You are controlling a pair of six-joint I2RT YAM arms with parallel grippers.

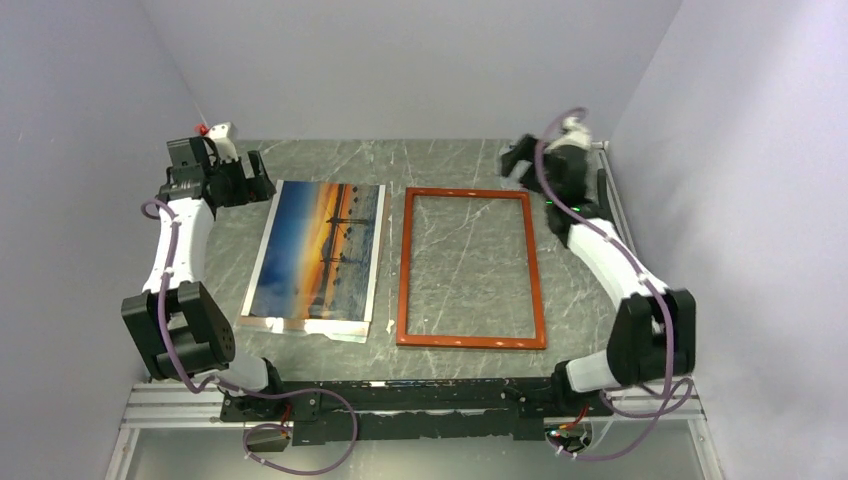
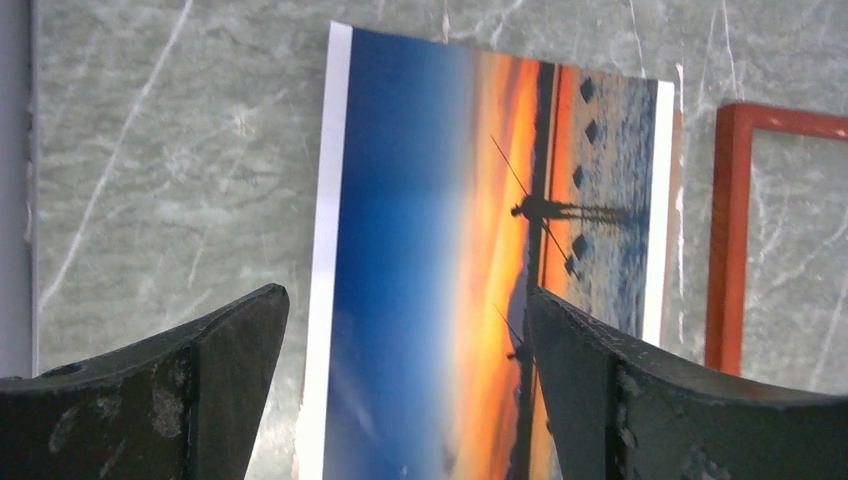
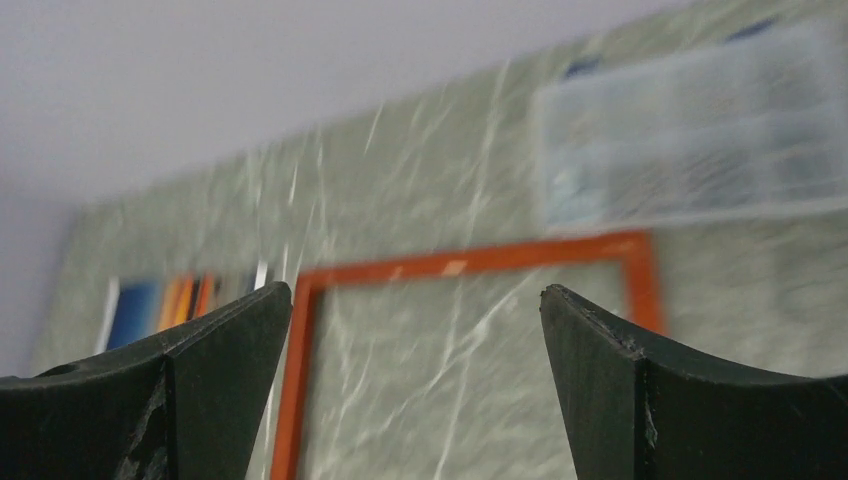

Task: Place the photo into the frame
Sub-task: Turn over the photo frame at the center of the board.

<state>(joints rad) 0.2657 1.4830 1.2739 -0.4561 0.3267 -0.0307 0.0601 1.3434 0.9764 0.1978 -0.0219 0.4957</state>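
Note:
The frame's bar beside the photo [image 1: 316, 250] lies below, left in the top view, so my right gripper moves that way next, lowers and closes on it.
The photo [image 1: 316, 250], an orange sunset print with blue sky, lies face up on the marble table, left of centre. The frame [image 1: 402, 270], a thin reddish-orange border, lies flat just to its right, with bare table showing inside it. My left gripper [image 1: 258, 180] is open and empty, hovering at the photo's far left corner. In the left wrist view its fingers [image 2: 405, 300] straddle the photo [image 2: 430, 200], with the frame's edge [image 2: 728, 230] at the right. My right gripper [image 1: 515, 160] is open and empty, past the frame's far right corner. The right wrist view, through the open gripper [image 3: 415, 295], shows the frame [image 3: 470, 262] and a slice of the photo [image 3: 150, 305].
A thin brown-and-white sheet edge [image 1: 335, 330] sticks out under the photo's near end. A brown sliver [image 2: 677, 150] shows along its right side. A blurred pale translucent rectangle [image 3: 690, 140] lies beyond the frame in the right wrist view. Grey walls enclose the table on three sides.

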